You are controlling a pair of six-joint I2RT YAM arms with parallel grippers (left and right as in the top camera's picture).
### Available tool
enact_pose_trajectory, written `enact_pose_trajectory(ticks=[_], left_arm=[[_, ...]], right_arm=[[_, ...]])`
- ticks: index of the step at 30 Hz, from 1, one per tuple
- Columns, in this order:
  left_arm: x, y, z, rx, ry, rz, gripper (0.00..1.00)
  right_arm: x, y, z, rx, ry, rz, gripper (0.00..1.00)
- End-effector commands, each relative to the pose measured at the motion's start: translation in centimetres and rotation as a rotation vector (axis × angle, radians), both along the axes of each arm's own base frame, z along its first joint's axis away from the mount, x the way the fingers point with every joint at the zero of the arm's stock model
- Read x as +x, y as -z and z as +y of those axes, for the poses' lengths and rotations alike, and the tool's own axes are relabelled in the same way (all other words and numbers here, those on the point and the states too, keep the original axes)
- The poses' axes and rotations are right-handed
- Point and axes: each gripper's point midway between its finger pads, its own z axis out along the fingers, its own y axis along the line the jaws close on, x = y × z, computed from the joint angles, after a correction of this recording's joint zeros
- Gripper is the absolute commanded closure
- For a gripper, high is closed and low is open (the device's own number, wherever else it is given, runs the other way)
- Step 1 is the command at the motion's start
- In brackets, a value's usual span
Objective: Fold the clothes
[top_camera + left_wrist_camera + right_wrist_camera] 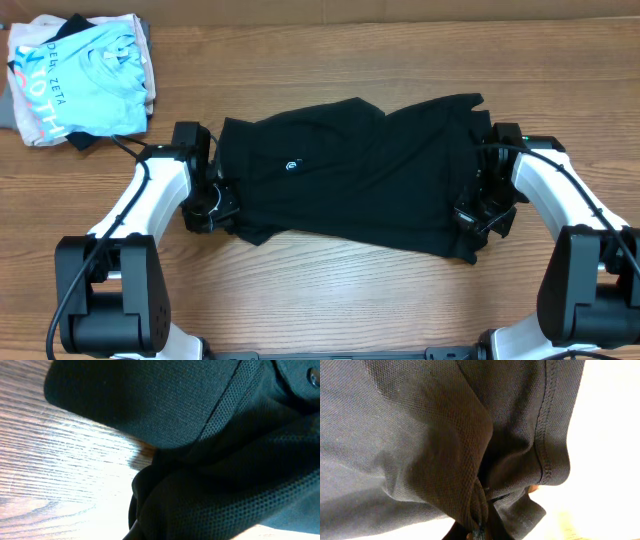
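Next, the left gripper lifts, moves outward, and releases the bunch of the fabric while still high above the table, so that the shirt drops back onto the wood.
The clothes are a black T-shirt [350, 180] lying spread and crumpled across the middle of the wooden table [330, 300], its small white logo [292, 165] facing up. My left gripper [228, 200] sits at the shirt's left edge, shut on a bunch of the fabric. In the left wrist view the black cloth [225, 460] fills the right side and hides the fingers. My right gripper [468, 215] is at the shirt's right edge, shut on the cloth. In the right wrist view a pinched fold of fabric [470, 460] runs down into the jaws.
A folded pile with a light blue shirt [85, 80] bearing white lettering on top lies at the back left corner. Bare wood shows in front of the black shirt and behind it.
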Motion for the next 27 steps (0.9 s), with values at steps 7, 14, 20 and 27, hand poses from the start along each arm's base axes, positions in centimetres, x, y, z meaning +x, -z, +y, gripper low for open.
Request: enact_pose_trajectory(ticks=[7,14,20,27], left_arm=[[0.7,-2.0,-0.2,-0.002,0.023,-0.020,0.96],[2.3,-9.1,-0.1,0.006,0.031,-0.137,0.96],[2.2,-15.0,0.5,0.039,0.048,-0.259,0.96],[0.8,-20.9,0.9,0.061,0.043,-0.352,0.96]], right_arm=[[2.6,-3.4,-1.2,-0.065,-0.003,-0.090,0.96],[4.2,-7.2,-1.6,-0.087,-0.002,-0.178,0.96],[5.0,-9.4,-1.7,-0.097,0.000,-0.247,0.96],[5.7,-13.9,-1.9,-0.109,0.003,-0.338,0.96]])
